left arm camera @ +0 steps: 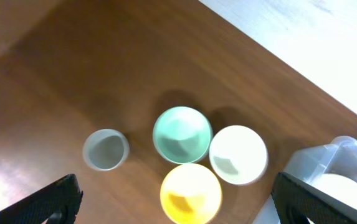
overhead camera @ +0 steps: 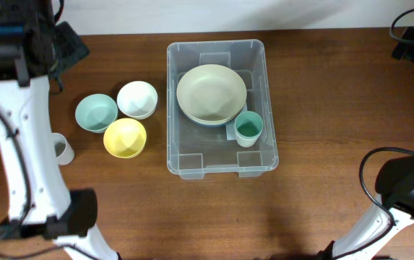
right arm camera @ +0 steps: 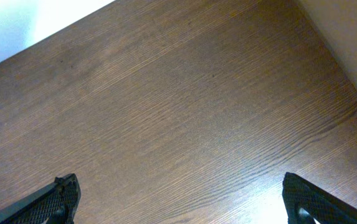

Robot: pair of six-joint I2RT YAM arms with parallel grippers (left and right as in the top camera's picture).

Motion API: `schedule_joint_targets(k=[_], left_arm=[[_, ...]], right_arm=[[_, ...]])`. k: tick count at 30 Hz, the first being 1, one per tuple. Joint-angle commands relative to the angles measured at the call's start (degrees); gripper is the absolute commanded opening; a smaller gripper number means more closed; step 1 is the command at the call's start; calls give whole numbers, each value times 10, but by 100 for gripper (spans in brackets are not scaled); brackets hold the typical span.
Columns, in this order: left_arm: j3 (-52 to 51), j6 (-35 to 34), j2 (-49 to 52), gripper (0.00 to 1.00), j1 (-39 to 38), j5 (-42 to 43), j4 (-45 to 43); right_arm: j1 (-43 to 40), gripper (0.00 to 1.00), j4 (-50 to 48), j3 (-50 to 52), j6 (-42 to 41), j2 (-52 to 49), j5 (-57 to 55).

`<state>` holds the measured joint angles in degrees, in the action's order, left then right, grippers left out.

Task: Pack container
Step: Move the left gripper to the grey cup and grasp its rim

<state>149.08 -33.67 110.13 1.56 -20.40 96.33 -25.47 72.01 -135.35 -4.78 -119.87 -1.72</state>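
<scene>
I see bare wood between the grey cup (overhead camera: 61, 148) and the teal bowl, so my left gripper needs to lower and move back onto the grey cup's side that faces the bowls.
The clear plastic container (overhead camera: 221, 167) stands at the table's middle. It holds a large cream bowl (overhead camera: 211, 92) stacked on another dish, and a teal cup (overhead camera: 248, 128). To its left lie a teal bowl (overhead camera: 95, 112), a white bowl (overhead camera: 136, 99) and a yellow bowl (overhead camera: 125, 137); a grey cup (overhead camera: 61, 148) stands further left. In the left wrist view the teal bowl (left arm camera: 182, 134), white bowl (left arm camera: 238, 154), yellow bowl (left arm camera: 190, 193), grey cup (left arm camera: 105, 149) and the container's corner (left arm camera: 328, 165) show. My left gripper (left arm camera: 178, 214) is open, high above the bowls. My right gripper (right arm camera: 181, 211) is open over bare wood.
The left arm (overhead camera: 19, 130) runs along the table's left side, the right arm (overhead camera: 402, 191) along the right. The table's far edge meets a white wall (left arm camera: 328, 37). Bare wood (right arm camera: 178, 106) lies under the right gripper.
</scene>
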Motion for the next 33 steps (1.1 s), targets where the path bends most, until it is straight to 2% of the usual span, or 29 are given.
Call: schedule_joint_targets(k=[1, 4, 8, 11, 16, 18, 23, 26, 28, 32, 33], left_arm=[[-110, -59, -8, 100, 49, -73, 4], [-217, -81, -8, 100, 123, 19, -27], [-353, -81, -8, 100, 167, 33, -123], [-437, -65, -8, 100, 170, 56, -190], [-522, -73, -8, 99, 171, 111, -290], [-558, -106, -8, 99, 172, 110, -313], [-622, -111, -8, 99, 173, 110, -386], [-663, -160, -7, 99, 181, 110, -418], [-677, -165, -7, 98, 187, 110, -431], [-685, -165, -7, 89, 196, 110, -436], [-685, -164, -7, 81, 198, 110, -436]], right_arm=[[0, 99, 0, -12, -6, 5, -5], [0, 99, 0, -12, -6, 6, -5], [0, 99, 0, -12, -6, 6, -5], [0, 99, 0, -12, -6, 5, -5], [0, 99, 0, -12, -6, 6, -5], [0, 99, 0, -12, -6, 6, -5], [0, 99, 0, -12, -6, 5, -5], [0, 99, 0, -12, -6, 6, -5], [0, 99, 0, -12, -6, 5, -5], [0, 99, 0, -12, -6, 6, -5], [0, 99, 0, -12, -6, 5, -5]])
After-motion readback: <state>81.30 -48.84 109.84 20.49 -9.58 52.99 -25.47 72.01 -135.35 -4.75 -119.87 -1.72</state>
